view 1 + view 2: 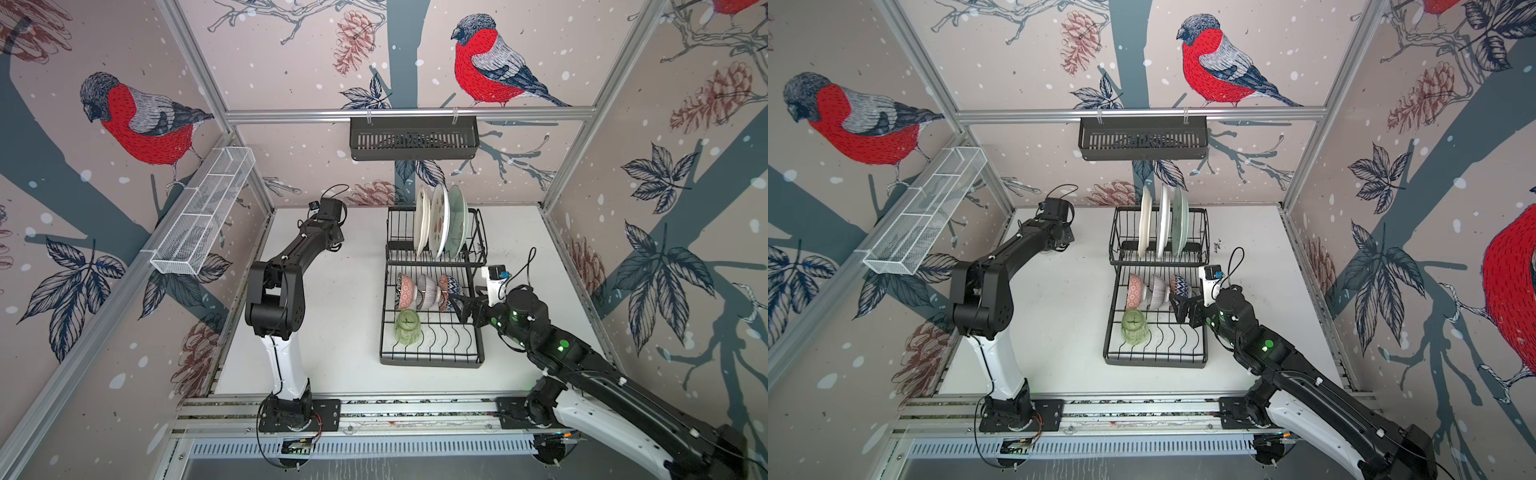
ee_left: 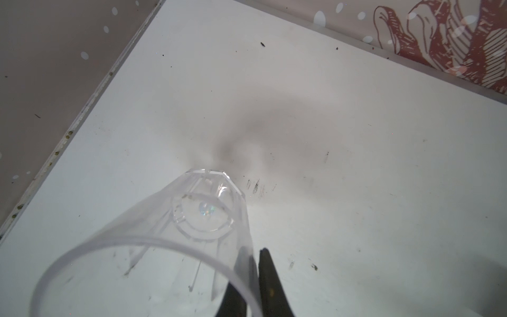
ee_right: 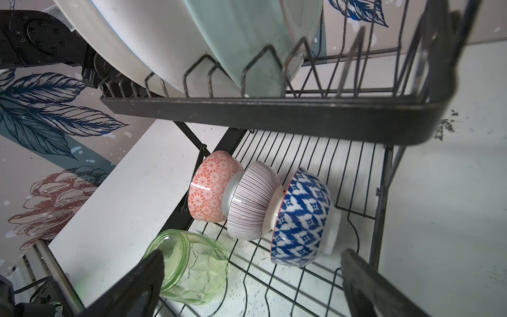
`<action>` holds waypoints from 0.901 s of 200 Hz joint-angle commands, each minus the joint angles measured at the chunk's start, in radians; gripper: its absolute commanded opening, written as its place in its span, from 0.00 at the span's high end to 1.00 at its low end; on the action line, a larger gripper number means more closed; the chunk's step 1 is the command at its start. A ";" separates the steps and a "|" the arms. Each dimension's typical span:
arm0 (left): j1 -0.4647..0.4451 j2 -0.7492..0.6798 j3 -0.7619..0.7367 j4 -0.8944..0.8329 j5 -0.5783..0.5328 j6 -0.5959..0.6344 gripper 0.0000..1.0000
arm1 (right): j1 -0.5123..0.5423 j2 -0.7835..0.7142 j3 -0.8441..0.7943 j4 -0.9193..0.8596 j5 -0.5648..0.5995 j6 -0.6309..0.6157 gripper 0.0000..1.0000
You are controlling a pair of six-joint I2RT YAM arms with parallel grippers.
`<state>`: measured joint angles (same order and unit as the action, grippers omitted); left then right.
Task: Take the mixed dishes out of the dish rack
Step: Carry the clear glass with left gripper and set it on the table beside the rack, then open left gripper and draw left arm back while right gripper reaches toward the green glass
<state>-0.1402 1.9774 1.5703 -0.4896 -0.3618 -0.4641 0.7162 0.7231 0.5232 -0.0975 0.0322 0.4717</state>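
My left gripper holds the side of the clear tumbler above bare tabletop. I need to lower it slightly, set the tumbler's base on that open spot and let go of the tumbler's side.
The black dish rack (image 1: 432, 363) holds three upright plates: white (image 1: 420, 224), watermelon-patterned (image 1: 439, 220) and pale green (image 1: 457, 220). On its lower tray lean an orange bowl (image 3: 211, 186), a striped bowl (image 3: 252, 200) and a blue-and-white bowl (image 3: 301, 216), with a green tumbler (image 3: 192, 266) standing beside them. My right gripper (image 3: 252, 255) is open just in front of the blue bowl, touching nothing. My left gripper (image 2: 253, 251) is shut on the wall of a clear tumbler (image 2: 153, 219), held tilted just over the table's back left part.
A black slotted wall basket (image 1: 413, 139) hangs on the back rail above the rack. A long white mesh basket (image 1: 203, 216) is fixed to the left wall. The left arm's wrist (image 1: 324, 224) is close to the back left corner of the white table (image 1: 345, 332).
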 commanded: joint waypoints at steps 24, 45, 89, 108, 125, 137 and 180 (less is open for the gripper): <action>0.031 0.049 0.039 -0.086 0.040 0.026 1.00 | -0.026 0.015 0.018 0.001 -0.066 -0.009 0.00; 0.036 0.069 0.066 -0.120 0.046 0.016 0.98 | -0.040 0.024 0.023 0.005 -0.082 0.000 0.00; 0.036 0.081 0.115 -0.170 0.044 0.028 0.43 | -0.053 0.040 0.023 0.002 -0.101 0.018 0.00; 0.037 0.077 0.129 -0.185 0.019 0.043 0.27 | -0.058 0.041 0.029 -0.010 -0.109 0.027 0.00; 0.037 0.065 0.143 -0.195 0.012 0.050 0.18 | -0.058 0.041 0.042 -0.027 -0.110 0.032 0.00; 0.037 0.048 0.146 -0.193 0.017 0.053 0.14 | -0.058 0.035 0.046 -0.035 -0.110 0.036 0.00; 0.037 -0.095 0.064 -0.144 0.062 0.020 0.02 | -0.049 0.038 0.058 -0.052 -0.153 0.063 0.00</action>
<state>-0.1040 1.9594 1.6901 -0.6598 -0.3202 -0.4217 0.6586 0.7586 0.5629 -0.1364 -0.0811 0.5034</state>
